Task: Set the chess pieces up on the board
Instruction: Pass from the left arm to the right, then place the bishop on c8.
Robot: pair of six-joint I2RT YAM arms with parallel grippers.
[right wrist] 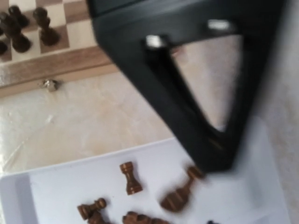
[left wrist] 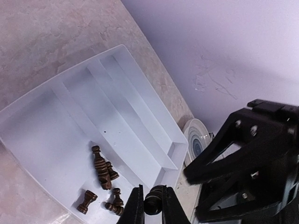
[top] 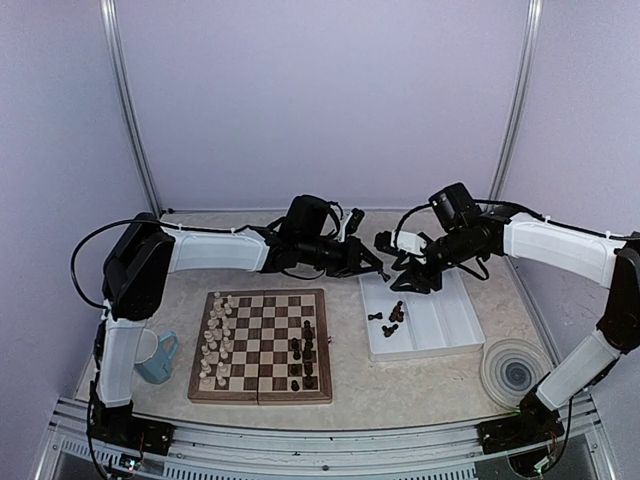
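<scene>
The dark row's far end (top: 308, 314) is below my left gripper and to its left in the top view, so next my left gripper will move across and down to release there.
The board (top: 262, 346) lies at the near left, with several dark chess pieces (top: 303, 356) standing along its right side. More dark pieces (top: 390, 318) lie loose in the white tray (top: 445, 320); they also show in the left wrist view (left wrist: 100, 168) and the right wrist view (right wrist: 130, 177). My left gripper (top: 380, 268) hangs over the tray's far left corner. In the left wrist view it (left wrist: 154, 211) is shut on a dark piece (left wrist: 155, 199). My right gripper (top: 406, 283) hovers right beside it, over the tray, with its fingers (left wrist: 219, 147) apart and empty.
Cream-white pieces (top: 215, 338) fill the board's left side. A blue mug (top: 156, 357) stands left of the board. A round disc (top: 514, 371) lies right of the tray. A small metal clasp (right wrist: 49, 84) sits on the board's right edge (right wrist: 56, 65), facing the tray.
</scene>
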